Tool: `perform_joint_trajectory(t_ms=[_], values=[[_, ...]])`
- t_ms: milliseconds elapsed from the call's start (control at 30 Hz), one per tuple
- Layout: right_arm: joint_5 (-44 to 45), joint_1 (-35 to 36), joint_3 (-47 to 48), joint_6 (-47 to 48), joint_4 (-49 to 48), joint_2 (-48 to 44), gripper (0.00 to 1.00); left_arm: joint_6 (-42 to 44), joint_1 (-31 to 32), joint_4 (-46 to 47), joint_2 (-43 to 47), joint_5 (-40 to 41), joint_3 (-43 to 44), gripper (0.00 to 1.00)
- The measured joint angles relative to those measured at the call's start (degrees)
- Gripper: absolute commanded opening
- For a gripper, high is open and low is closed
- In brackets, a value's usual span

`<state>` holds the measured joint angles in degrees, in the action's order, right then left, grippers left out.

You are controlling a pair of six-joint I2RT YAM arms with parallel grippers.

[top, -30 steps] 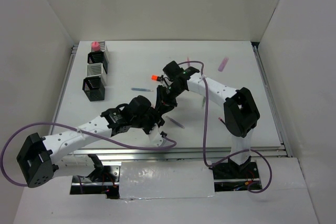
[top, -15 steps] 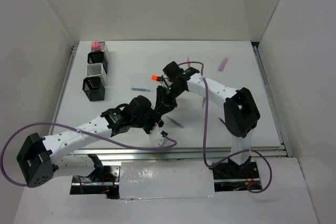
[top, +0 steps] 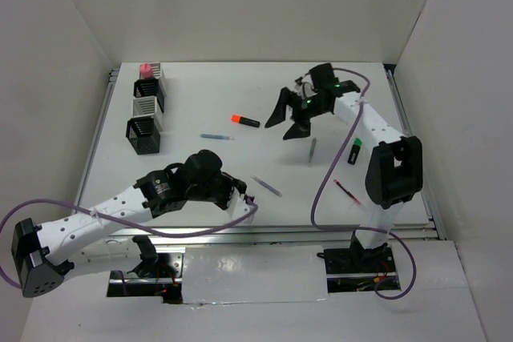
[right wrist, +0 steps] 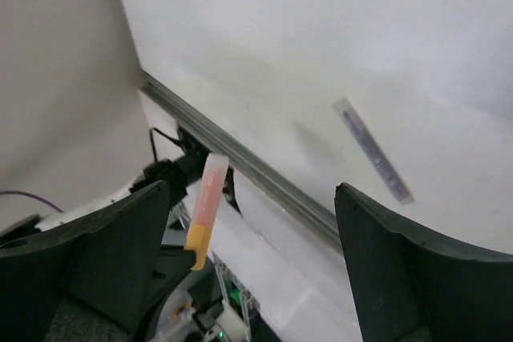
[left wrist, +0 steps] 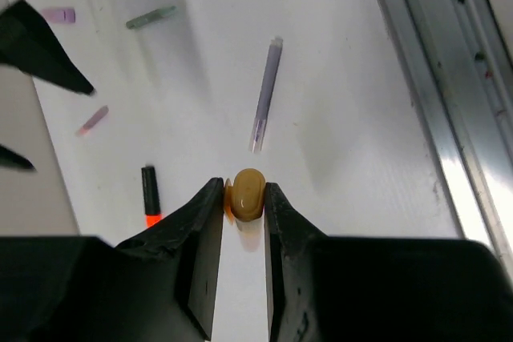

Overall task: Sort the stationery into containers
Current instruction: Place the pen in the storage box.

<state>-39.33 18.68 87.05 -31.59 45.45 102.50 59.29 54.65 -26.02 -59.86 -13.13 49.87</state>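
My left gripper swings outward over the black container nearest the pink marker next and releases there, since it lies to the gripper's left in the top view.
My left gripper (left wrist: 244,198) is shut on the end of the yellow-orange highlighter (left wrist: 248,192), raised over the near middle of the table. From the right wrist view the highlighter (right wrist: 203,211) shows upright close by. My right gripper (top: 287,122) hangs open and holds nothing, raised over the far middle. On the table lie an orange-capped black marker (top: 245,120), a blue pen (top: 216,136), a grey pen (top: 312,150), a green-capped black marker (top: 355,150), a red pen (top: 347,191) and a thin pen (top: 267,187). The containers (top: 147,110) stand at the far left; a pink marker (top: 145,70) sticks out of the rear one.
White walls close in the table on three sides. A metal rail (top: 264,234) runs along the near edge and another rail (top: 407,142) along the right side. A purple cable (top: 321,190) loops from the right arm over the table.
The right gripper opened, let go of the highlighter and swung away to the far right. The left arm drew back toward the near left, still gripping the highlighter.
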Motion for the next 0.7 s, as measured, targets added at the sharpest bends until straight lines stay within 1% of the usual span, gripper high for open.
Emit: perform_joint_trajectory(t_ms=[67,133,233,333,400,500,600,700], values=[[-2.40,-5.25,1.79,2.95,0.02,-0.42,0.88,-7.54,-1.01,-0.35,0.33,0.11,2.05,0.00],[-5.86,-11.15,3.37,6.36,-0.17,-1.31,0.88,-15.69,-4.48,-0.83,-0.20,-0.66,6.03,0.00],[-10.03,-19.37,3.72,10.43,-0.37,-4.20,0.85,-28.96,-14.25,0.48,-1.97,-2.75,13.31,0.00],[-10.12,-26.03,3.78,13.51,-0.81,-7.37,0.83,-42.32,-27.69,4.22,-4.79,-3.85,19.15,0.00],[-7.26,-27.58,4.13,15.08,-1.01,-8.92,0.83,-50.12,-36.70,5.90,-7.89,-3.43,22.49,0.00],[-1.73,-26.73,5.31,16.57,-1.33,-9.97,0.82,-59.28,-50.10,8.98,-15.19,-2.19,27.61,0.00],[2.51,-25.75,5.29,17.03,-1.97,-10.60,0.82,-65.11,-60.67,13.66,-21.33,-1.01,29.00,0.00],[4.83,-25.42,3.89,17.07,-3.13,-11.45,0.82,-68.70,-68.06,17.92,-25.94,-1.03,29.40,0.00]])
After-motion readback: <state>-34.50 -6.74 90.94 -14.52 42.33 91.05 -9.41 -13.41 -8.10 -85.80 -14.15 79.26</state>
